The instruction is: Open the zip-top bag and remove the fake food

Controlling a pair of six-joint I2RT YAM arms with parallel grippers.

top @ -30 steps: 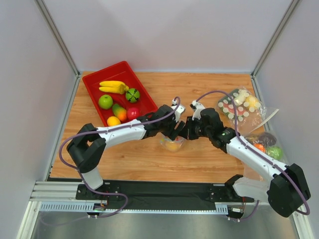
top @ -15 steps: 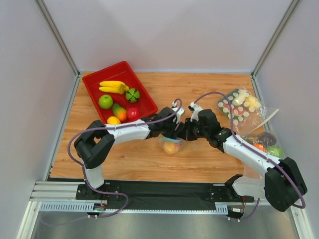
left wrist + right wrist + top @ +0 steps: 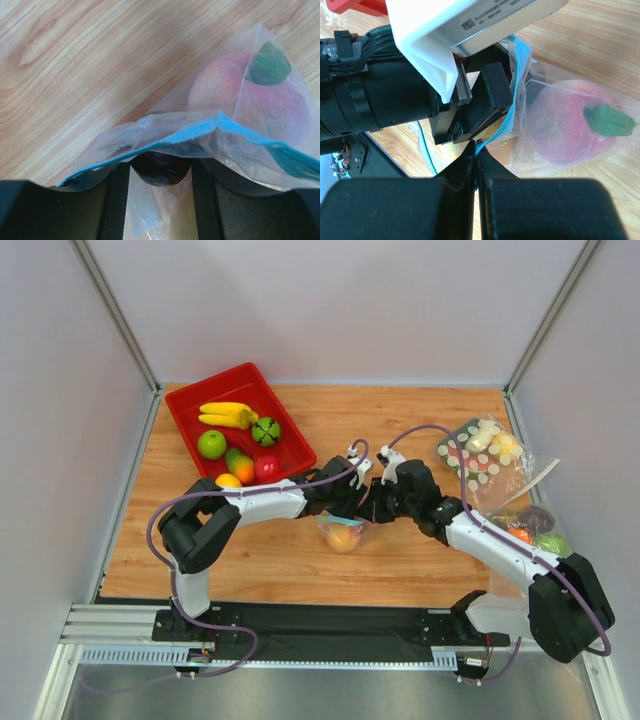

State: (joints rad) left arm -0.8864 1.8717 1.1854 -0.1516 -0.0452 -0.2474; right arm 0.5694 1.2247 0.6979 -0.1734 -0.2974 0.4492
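My left gripper rises from the bag next, moves outward and comes down into the red tray's corner (image 3: pixel 291 448) beside the red fruit, since the tray's bottom is bare.
The zip-top bag (image 3: pixel 343 533) hangs between my two grippers over the middle of the table. Its blue-teal zip strip (image 3: pixel 200 131) is parted. My right gripper (image 3: pixel 476 150) is shut on one edge of the strip (image 3: pixel 517 85). My left gripper (image 3: pixel 160 200) reaches into the bag's mouth, and its fingers close against both sides of the dark purple fruit (image 3: pixel 160 169). The pink-red peach (image 3: pixel 235 95) with a green leaf lies inside the bag, and it also shows in the right wrist view (image 3: pixel 565 125). The yellow-orange fruit (image 3: pixel 345 537) shows through the bag from above.
A red tray (image 3: pixel 190 415) at the back left holds bananas (image 3: pixel 226 414), a green apple (image 3: pixel 211 444) and other fruit. A bigger crinkly bag (image 3: pixel 480 455) with white discs lies at the back right. More toy food (image 3: pixel 535 525) lies near the right edge.
The left arm's elbow has swung right and nearer the bag. Both grippers have drawn slightly closer together over the bag. The bag has barely moved.
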